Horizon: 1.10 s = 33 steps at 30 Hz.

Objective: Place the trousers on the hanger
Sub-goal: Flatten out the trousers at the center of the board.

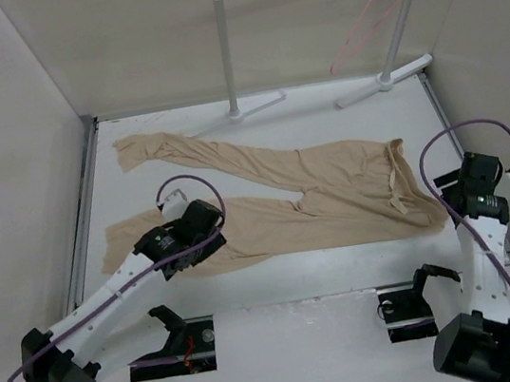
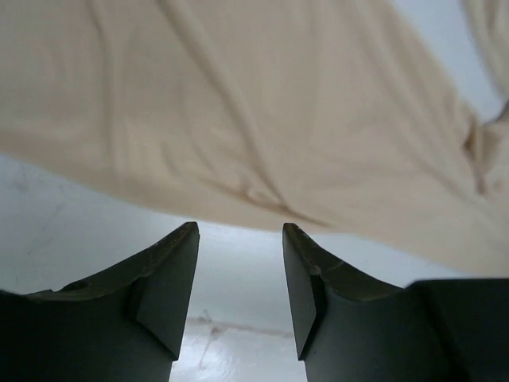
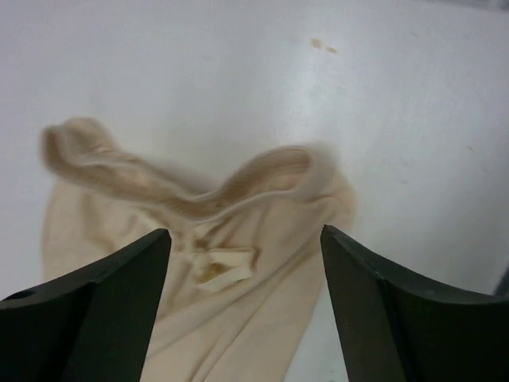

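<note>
I should swing my left gripper outward, left in the top view, over to the far leg's cuff [image 1: 124, 155] next.
The beige trousers [image 1: 314, 197] lie flat across the table, legs to the left and waistband to the right. The pinkish-red wire hanger [image 1: 372, 10] hangs on the rack's bar at the back right. My left gripper [image 1: 204, 225] is open and empty, low over the near leg. In the left wrist view this gripper [image 2: 241, 231] sits over white table just short of the cloth edge [image 2: 238, 103]. My right gripper [image 1: 464, 193] is open and empty beside the waistband. In the right wrist view the gripper [image 3: 245, 232] is open wide, with the waistband [image 3: 238, 187] just ahead of it.
A white tube garment rack [image 1: 226, 42] stands at the back, its feet [image 1: 257, 106] on the table. Walls close in the table on the left, back and right. Two dark openings [image 1: 177, 342] lie by the arm bases at the near edge.
</note>
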Available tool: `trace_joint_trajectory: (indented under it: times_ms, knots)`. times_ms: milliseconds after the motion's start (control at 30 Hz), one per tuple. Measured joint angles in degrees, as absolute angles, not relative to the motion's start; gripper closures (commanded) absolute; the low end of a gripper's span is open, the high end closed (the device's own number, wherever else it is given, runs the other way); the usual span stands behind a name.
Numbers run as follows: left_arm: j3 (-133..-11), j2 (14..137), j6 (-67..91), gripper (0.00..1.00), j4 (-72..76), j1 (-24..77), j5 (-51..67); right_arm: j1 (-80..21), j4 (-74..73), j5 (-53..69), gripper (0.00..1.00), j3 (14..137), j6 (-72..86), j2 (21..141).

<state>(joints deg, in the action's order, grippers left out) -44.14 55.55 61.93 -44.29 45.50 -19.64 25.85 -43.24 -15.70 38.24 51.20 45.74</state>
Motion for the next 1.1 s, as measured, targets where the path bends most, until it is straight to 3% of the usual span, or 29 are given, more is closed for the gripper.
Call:
trace_joint_trajectory:
  times_ms: [67,133,167,233,367,533,733,933,1100]
  knots:
    - [-46.1,54.8,60.4,0.58,-43.0,40.3,-20.7,20.9,-43.3,-16.6,0.41,42.1,50.5,43.8]
    - [-47.0,55.6,58.8,0.65,-40.8,34.5,-20.5,13.6,-42.7,-16.2,0.72,44.4,49.5,42.6]
    - [-47.1,56.5,58.0,0.69,-39.3,31.6,-20.0,9.4,-42.4,-15.6,0.83,45.0,49.2,42.3]
    - [-47.4,59.0,57.0,0.79,-36.5,26.3,-18.5,0.4,-41.7,-14.0,0.92,45.3,48.9,43.3]
    - [-50.6,67.0,55.9,0.86,-31.3,17.6,-17.0,-14.6,-40.9,-11.4,0.94,44.9,48.2,49.5]
    - [-59.3,81.1,56.0,0.80,-24.3,6.0,-17.1,-22.3,-38.0,-7.6,0.92,44.4,46.7,54.8]
    - [-77.7,102.4,56.5,0.67,-20.4,-4.3,-16.9,-24.5,-33.3,-2.1,0.87,44.0,44.7,55.6]
    - [-92.2,119.0,58.1,0.67,-19.9,-8.0,-16.0,-24.5,-31.0,0.2,0.85,44.2,43.3,57.9]
    - [-95.8,126.2,60.3,0.67,-19.9,-9.8,-15.7,-24.5,-31.0,-0.3,0.84,46.5,43.3,59.6]
